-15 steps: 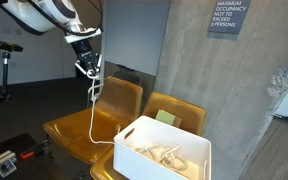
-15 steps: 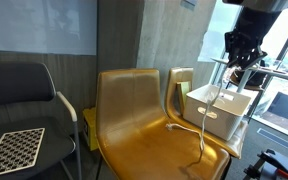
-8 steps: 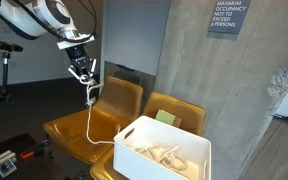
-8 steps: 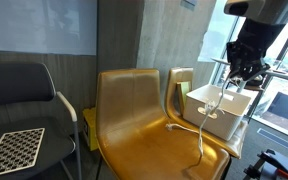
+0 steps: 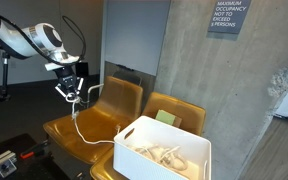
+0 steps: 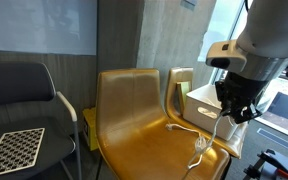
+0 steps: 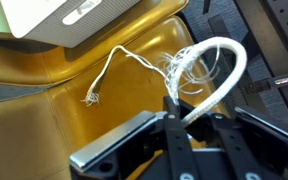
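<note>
Part of the white rope is already on the yellow chair, so the robot's gripper should next go down slightly, move farther over the open seat (image 5: 91, 129) (image 7: 131, 98) and let go of the rope.
My gripper (image 5: 72, 94) is shut on a white rope (image 7: 219, 70) and holds it above the seat of a yellow chair (image 5: 94, 128). In an exterior view the gripper (image 6: 234, 112) hangs low over the chair's seat (image 6: 149, 140), with the rope (image 6: 202, 146) dangling and coiling on it. In the wrist view the rope loops out from between the fingers (image 7: 187, 115), and a thin frayed strand (image 7: 109, 75) lies on the yellow seat. A white bin (image 5: 164, 150) with more white ropes stands on the neighbouring yellow chair.
A second yellow chair (image 5: 174, 110) carries the white bin (image 6: 221, 105). A black chair (image 6: 24, 110) with a checkerboard sheet (image 6: 14, 148) stands beside them. A concrete pillar (image 5: 199, 50) with a sign rises behind the chairs.
The gripper has moved down and away from the bin, lowering the rope toward the chair's seat. More of the rope now rests on the seat.
</note>
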You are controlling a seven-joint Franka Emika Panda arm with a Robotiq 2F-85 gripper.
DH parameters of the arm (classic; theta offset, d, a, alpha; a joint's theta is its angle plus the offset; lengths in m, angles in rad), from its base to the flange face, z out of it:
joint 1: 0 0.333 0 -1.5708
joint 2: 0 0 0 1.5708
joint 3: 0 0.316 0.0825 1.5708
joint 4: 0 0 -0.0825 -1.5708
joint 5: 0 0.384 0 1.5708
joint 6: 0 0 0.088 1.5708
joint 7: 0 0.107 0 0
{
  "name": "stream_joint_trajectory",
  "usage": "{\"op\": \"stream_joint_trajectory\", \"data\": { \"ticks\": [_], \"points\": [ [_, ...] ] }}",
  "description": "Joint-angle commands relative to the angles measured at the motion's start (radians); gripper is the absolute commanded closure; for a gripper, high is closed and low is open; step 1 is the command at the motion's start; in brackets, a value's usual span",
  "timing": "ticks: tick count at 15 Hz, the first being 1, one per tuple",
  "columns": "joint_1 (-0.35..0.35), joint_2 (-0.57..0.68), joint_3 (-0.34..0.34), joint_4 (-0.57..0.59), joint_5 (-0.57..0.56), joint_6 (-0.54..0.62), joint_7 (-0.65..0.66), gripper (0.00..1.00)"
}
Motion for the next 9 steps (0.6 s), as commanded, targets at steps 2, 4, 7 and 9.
{"op": "stream_joint_trajectory", "data": {
  "ticks": [2, 4, 7, 9],
  "points": [
    [0.017, 0.116, -0.001, 0.09, -0.072, -0.022, 0.055, 0.99],
    [0.021, 0.161, -0.002, 0.139, -0.073, -0.032, 0.062, 0.99],
    [0.036, 0.22, -0.003, 0.222, -0.079, -0.058, 0.066, 0.67],
    [0.043, 0.245, -0.007, 0.282, -0.079, -0.079, 0.059, 0.62]
  ]
}}
